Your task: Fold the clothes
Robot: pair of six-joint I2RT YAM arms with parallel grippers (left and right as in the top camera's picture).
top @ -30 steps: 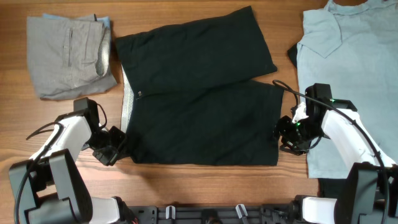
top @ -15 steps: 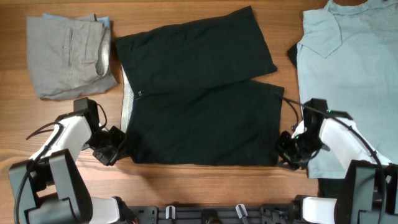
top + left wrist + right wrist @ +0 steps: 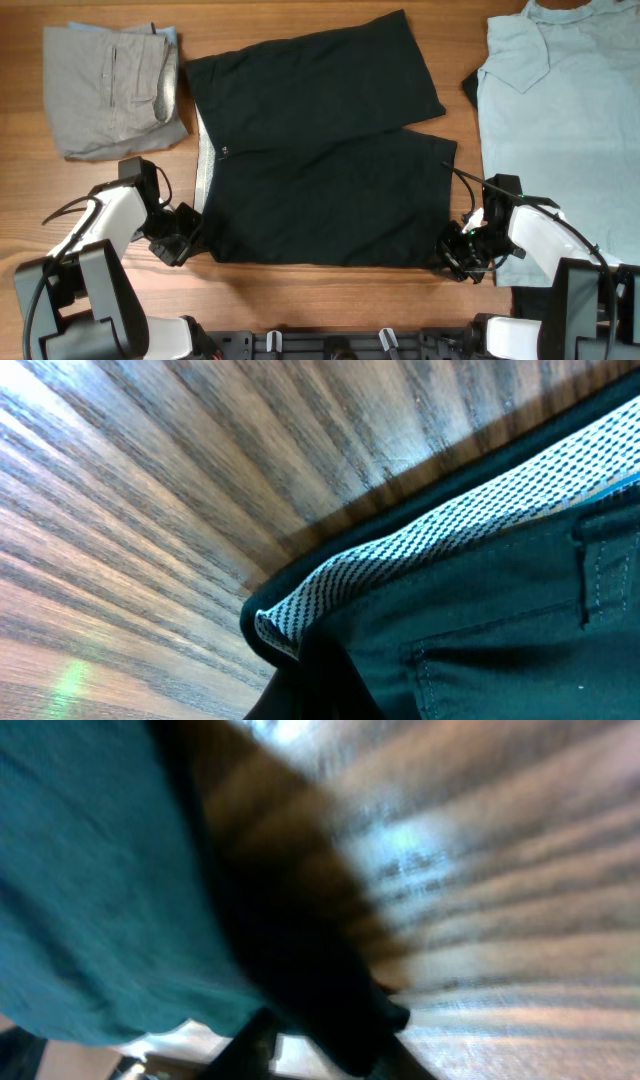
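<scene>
Next, my left gripper needs to carry the held corner up and outward, then release it while still above the table so that it drops over the far part (image 3: 194, 70) of the shorts, because the shorts (image 3: 320, 160) still lie spread.
The black shorts (image 3: 320, 160) lie spread flat in the middle of the table, with the waistband and its dotted lining (image 3: 204, 165) at the left. My left gripper (image 3: 183, 240) sits at the near-left waistband corner, shut on the shorts. The left wrist view shows that corner (image 3: 300, 625) with a dark finger (image 3: 325, 685) over it. My right gripper (image 3: 456, 254) is at the near-right hem corner and is closing. Its view is blurred, with teal-looking fabric (image 3: 90, 880) and a dark finger (image 3: 330, 1010). The grey garment (image 3: 110, 90) lies folded at far left. The light blue T-shirt (image 3: 560, 120) lies at right.
A dark piece of cloth (image 3: 470, 88) peeks out from under the T-shirt's left edge. Bare wooden table (image 3: 330, 290) runs along the near edge between the two arms. The robot bases stand at the front edge.
My right gripper has moved down along the right edge of the shorts toward the near-right hem corner. The left arm and the shorts have not moved.
</scene>
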